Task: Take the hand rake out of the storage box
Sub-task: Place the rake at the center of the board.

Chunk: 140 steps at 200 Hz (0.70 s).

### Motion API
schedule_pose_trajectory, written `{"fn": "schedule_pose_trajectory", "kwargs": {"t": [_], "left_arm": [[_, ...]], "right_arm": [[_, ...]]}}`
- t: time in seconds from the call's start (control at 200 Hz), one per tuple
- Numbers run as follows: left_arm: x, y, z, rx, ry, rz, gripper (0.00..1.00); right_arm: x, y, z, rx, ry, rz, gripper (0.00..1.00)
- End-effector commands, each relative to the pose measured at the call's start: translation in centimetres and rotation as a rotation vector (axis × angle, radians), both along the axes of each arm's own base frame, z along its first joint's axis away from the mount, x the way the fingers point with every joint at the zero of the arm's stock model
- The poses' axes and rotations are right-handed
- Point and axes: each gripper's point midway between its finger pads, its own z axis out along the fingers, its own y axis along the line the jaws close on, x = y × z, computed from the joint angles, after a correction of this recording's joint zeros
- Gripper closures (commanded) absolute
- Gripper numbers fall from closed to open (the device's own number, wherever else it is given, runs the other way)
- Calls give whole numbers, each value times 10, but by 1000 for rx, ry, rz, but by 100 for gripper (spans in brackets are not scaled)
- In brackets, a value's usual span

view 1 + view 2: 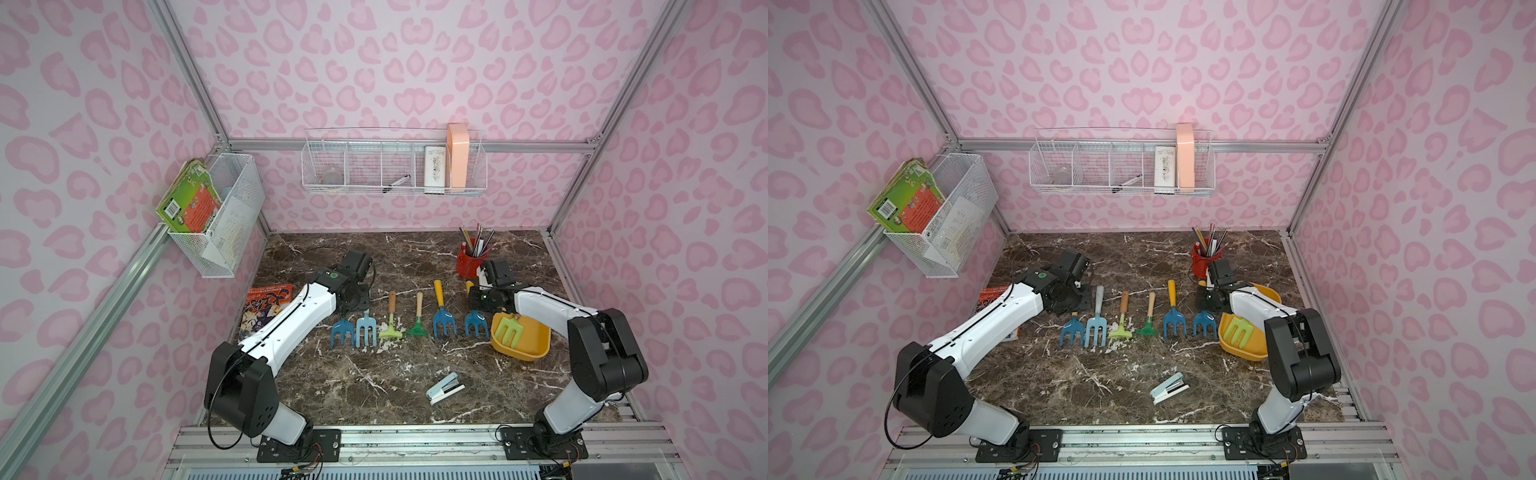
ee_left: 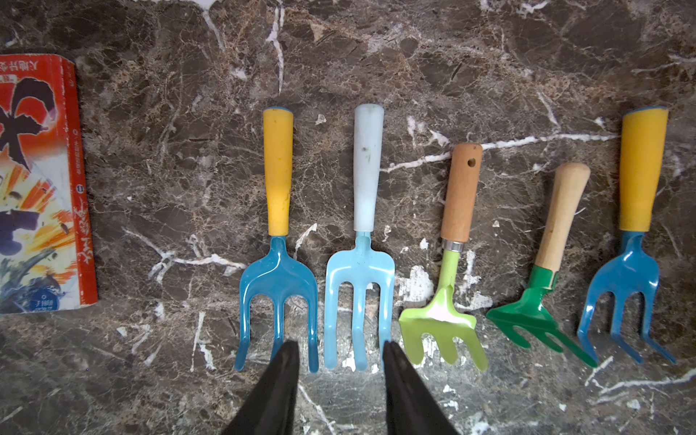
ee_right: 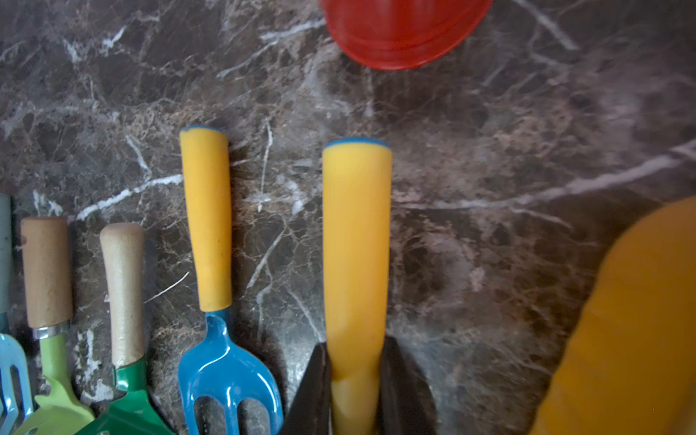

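I need to lower my right gripper to the bare marble (image 3: 293, 268) beside the neighboring blue rake, closer to that rake, and release the yellow handle (image 3: 356, 241).
The yellow storage box (image 1: 536, 338) (image 1: 1250, 353) stands at the right of the marble table, and its wall shows in the right wrist view (image 3: 632, 320). A light green hand rake (image 1: 510, 329) (image 1: 1239, 330) lies inside it. My right gripper (image 3: 356, 350) is shut on the yellow handle (image 3: 356, 241) of a blue hand rake (image 1: 476, 323) (image 1: 1204, 323). That rake is outside the box, at the right end of a row of rakes. My left gripper (image 2: 341, 348) hovers open over the row's left end, nothing between its fingers (image 2: 286, 361).
The row holds several rakes (image 1: 390, 320): blue, pale blue, light green, dark green, blue. A red pencil cup (image 1: 467, 262) (image 3: 403, 30) stands just behind the right gripper. A stapler (image 1: 445, 387) lies near the front, a comic book (image 2: 37, 188) at left. White wire baskets (image 1: 395, 166) hang on the walls.
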Motion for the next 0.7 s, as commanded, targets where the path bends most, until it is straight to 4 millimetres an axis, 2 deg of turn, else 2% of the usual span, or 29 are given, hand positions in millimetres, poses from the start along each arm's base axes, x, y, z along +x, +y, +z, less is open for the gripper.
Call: {"fn": "schedule_pose_trajectory", "kwargs": {"t": [0.0, 0.15, 0.37, 0.695], "left_arm": [[0, 2, 2, 8, -1, 5, 58], [-2, 4, 3, 16, -3, 5, 58], [-1, 4, 4, 18, -5, 3, 58], [0, 4, 2, 22, 1, 4, 58]], "right_arm": [[3, 2, -4, -36, -16, -15, 100], [5, 6, -11, -29, -16, -43, 100], [6, 2, -12, -58, -18, -41, 100], [8, -4, -27, -116, -1, -28, 100]]}}
